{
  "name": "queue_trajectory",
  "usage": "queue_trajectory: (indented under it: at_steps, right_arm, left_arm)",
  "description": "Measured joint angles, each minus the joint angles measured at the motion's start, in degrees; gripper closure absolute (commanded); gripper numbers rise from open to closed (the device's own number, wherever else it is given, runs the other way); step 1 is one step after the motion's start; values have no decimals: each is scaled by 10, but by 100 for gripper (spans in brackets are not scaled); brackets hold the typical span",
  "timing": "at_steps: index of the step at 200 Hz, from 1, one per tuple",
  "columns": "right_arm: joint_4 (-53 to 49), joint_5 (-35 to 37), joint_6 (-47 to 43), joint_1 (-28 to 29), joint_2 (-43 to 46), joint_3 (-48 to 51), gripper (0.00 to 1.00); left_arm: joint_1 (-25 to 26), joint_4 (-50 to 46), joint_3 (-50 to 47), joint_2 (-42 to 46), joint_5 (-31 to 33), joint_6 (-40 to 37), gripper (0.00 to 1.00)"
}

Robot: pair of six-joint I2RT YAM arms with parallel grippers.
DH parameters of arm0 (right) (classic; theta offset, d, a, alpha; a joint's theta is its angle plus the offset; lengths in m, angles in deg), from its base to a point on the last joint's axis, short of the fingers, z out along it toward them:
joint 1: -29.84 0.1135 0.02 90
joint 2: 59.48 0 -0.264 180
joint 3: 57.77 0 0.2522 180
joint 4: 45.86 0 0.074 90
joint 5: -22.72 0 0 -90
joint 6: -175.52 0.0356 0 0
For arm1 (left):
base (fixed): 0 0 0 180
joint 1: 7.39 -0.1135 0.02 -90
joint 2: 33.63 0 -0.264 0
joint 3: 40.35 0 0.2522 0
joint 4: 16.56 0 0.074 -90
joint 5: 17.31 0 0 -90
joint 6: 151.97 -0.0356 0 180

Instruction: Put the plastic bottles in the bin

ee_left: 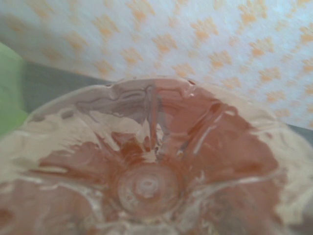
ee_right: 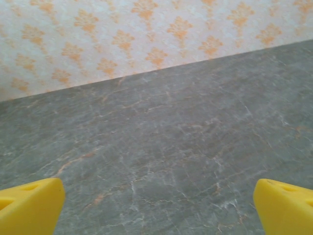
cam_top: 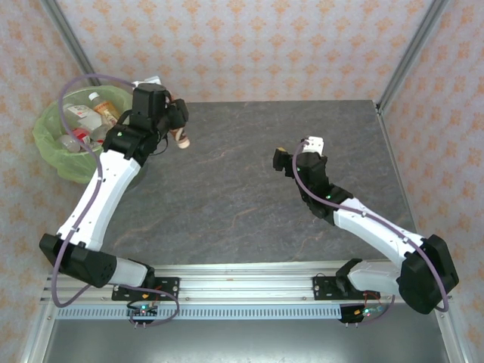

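Note:
My left gripper still has the bottle hanging beside the bin, so next it will swing sideways over the bin's opening (cam_top: 86, 121) to release the bottle.
A clear bottle with brown-red tint (cam_top: 183, 139) hangs over the table's back left, just right of the bin, and my left gripper (cam_top: 178, 128) is shut on it. In the left wrist view the bottle's ribbed base (ee_left: 146, 186) sits right up against the camera and hides the fingers. The bin (cam_top: 47, 147), lined with a light-green bag, stands on the table's back left corner, and several plastic bottles (cam_top: 94, 115) lie inside it. A strip of the green bag (ee_left: 7, 98) shows at the left of the left wrist view. My right gripper (cam_top: 296, 153) hovers over the middle right of the table, open, with nothing between its yellow fingertips (ee_right: 29, 205).
The grey marbled table (cam_top: 227, 204) stretches between the two arms. Patterned walls close off the back and sides, with metal posts at the back corners. Below my right gripper (ee_right: 156, 210) lies bare tabletop (ee_right: 161, 147).

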Motion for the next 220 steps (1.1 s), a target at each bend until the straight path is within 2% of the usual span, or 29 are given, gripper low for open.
queue_trajectory:
  at_steps: [41, 71, 112, 156, 181, 220]
  right_arm:
    - [2, 22, 25, -4, 0, 2, 1]
    - [3, 27, 35, -6, 0, 2, 1]
    - [2, 34, 44, -11, 2, 7, 1]
    - [2, 38, 42, -30, 7, 12, 1]
    - [1, 38, 37, -42, 8, 12, 1]
    - [-26, 38, 33, -52, 12, -5, 1]
  left_arm:
    - [-5, -2, 28, 28, 150, -97, 54]
    - [-26, -2, 32, 30, 211, -145, 54]
    - [-79, 5, 45, 22, 295, -177, 53]
    - [-138, 9, 111, -38, 388, -218, 53]
    - [-158, 4, 156, -82, 416, -233, 53]
    - [-216, -43, 190, -128, 403, -195, 53]
